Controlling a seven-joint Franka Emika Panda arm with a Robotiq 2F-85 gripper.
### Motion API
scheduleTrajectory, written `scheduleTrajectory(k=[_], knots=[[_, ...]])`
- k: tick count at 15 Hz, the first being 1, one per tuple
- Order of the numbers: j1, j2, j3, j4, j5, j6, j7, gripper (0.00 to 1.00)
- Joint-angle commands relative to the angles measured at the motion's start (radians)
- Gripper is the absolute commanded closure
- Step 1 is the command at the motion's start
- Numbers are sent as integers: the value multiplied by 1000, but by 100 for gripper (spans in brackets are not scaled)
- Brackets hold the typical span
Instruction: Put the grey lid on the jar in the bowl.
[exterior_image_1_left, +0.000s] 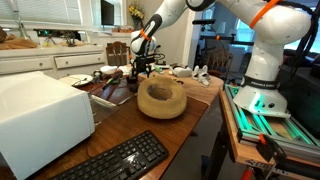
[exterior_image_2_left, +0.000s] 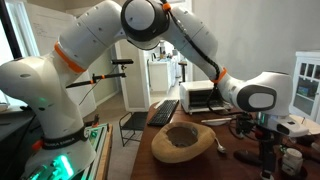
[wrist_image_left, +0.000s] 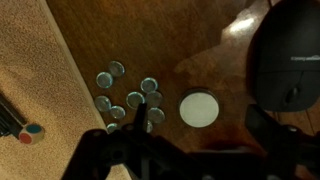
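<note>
My open gripper should next move outward and down over the round grey lid and close its fingers on the lid's rim, because the lid still lies below them and a little further outward.
The grey lid is a pale round disc lying flat on the dark wooden table in the wrist view. My gripper hangs above it, open and empty, with one dark finger on either side of the lid. In both exterior views the gripper is low over the table, beside the wooden bowl and apart from it. A jar with a white lid shows in the second exterior view; the inside of the bowl is dark in an exterior view.
Several small round glass pebbles lie just beside the lid. A dark rounded object sits on its other side, and a cork mat further off. A white box and a black keyboard occupy the near table.
</note>
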Motion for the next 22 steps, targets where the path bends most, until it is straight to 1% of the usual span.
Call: scheduleTrajectory(k=[1, 4, 8, 9, 10, 11, 12, 13, 14, 15, 18, 19, 20, 21, 22], knots=[[-9, 30, -8, 36, 25, 18, 32, 0], [-25, 61, -8, 77, 37, 14, 55, 0], [-43, 125, 0, 161, 58, -6, 67, 0], [-44, 142, 1, 183, 60, -11, 68, 1], [-43, 156, 0, 202, 59, -16, 72, 4], [-44, 171, 3, 222, 60, -21, 73, 4], [-44, 183, 7, 236, 61, -23, 74, 7], [-44, 191, 10, 247, 62, -23, 75, 6], [-40, 197, 12, 251, 63, -18, 79, 9], [-35, 196, 13, 247, 62, -9, 84, 7], [-22, 181, 17, 213, 63, 20, 98, 12], [-18, 178, 18, 204, 65, 28, 101, 12], [-15, 176, 18, 198, 66, 34, 106, 16], [-14, 175, 20, 190, 69, 42, 110, 17], [-14, 175, 22, 187, 72, 48, 112, 20]])
